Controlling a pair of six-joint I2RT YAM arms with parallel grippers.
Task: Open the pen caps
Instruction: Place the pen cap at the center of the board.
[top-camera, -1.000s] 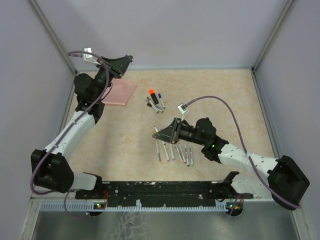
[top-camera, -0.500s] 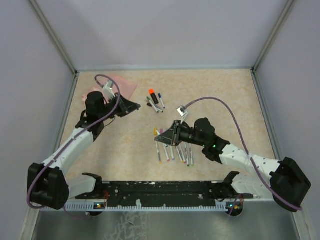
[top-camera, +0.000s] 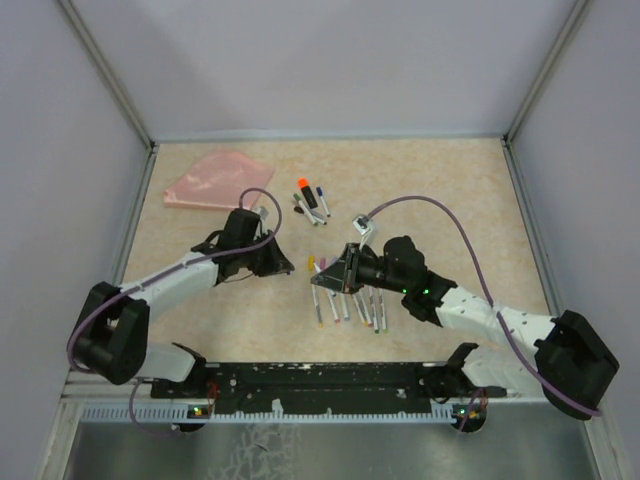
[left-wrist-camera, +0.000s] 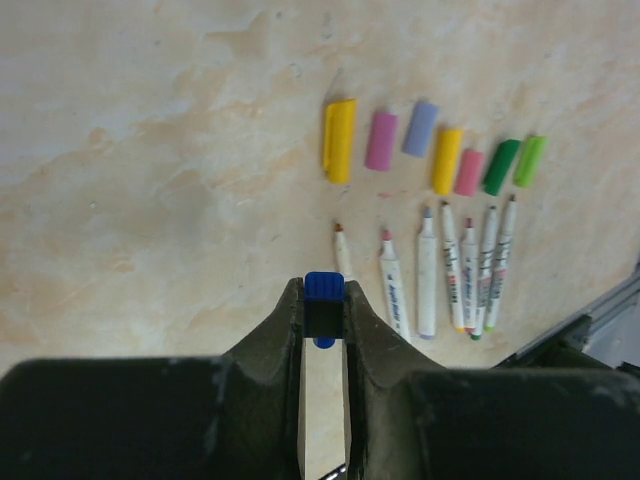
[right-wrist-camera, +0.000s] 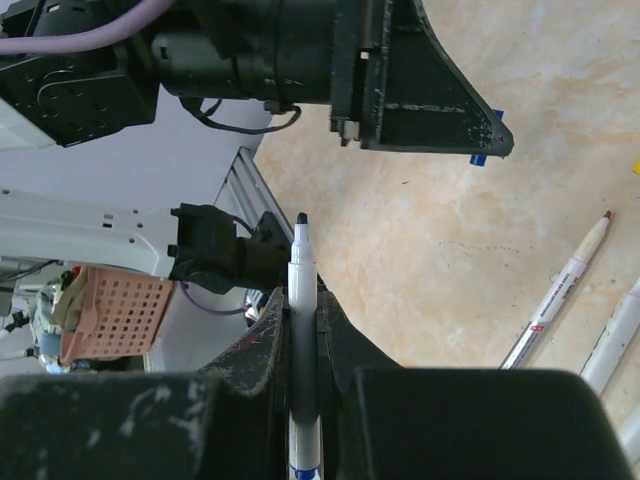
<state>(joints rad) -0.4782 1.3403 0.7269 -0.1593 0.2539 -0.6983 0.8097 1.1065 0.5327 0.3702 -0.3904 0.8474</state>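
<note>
My left gripper holds the blue cap and should move outward and bring it down beside the yellow cap at the end of the row.
My left gripper (left-wrist-camera: 323, 298) is shut on a small blue pen cap (left-wrist-camera: 324, 292) and hovers just above the table. Beyond it lies a row of loose pen caps: yellow (left-wrist-camera: 339, 140), pink (left-wrist-camera: 381, 140), lilac (left-wrist-camera: 420, 127), yellow, pink, green (left-wrist-camera: 501, 166) and light green. Below them lie several uncapped white pens (left-wrist-camera: 427, 275) side by side. My right gripper (right-wrist-camera: 302, 300) is shut on an uncapped white pen (right-wrist-camera: 303, 275) with a dark tip, pointing toward the left gripper (top-camera: 281, 265). In the top view the right gripper (top-camera: 320, 277) hides most of the cap row.
A pink pouch (top-camera: 214, 180) lies at the back left. A small cluster of capped pens (top-camera: 311, 201), one with an orange cap (top-camera: 303, 185), lies behind the grippers. The uncapped pens (top-camera: 347, 305) lie under the right gripper. Grey walls enclose the table; a black rail (top-camera: 330, 378) runs along its near edge.
The left arm has swung from the back left, over the pouch, down to the middle of the table beside the right gripper. The right arm has barely moved.
</note>
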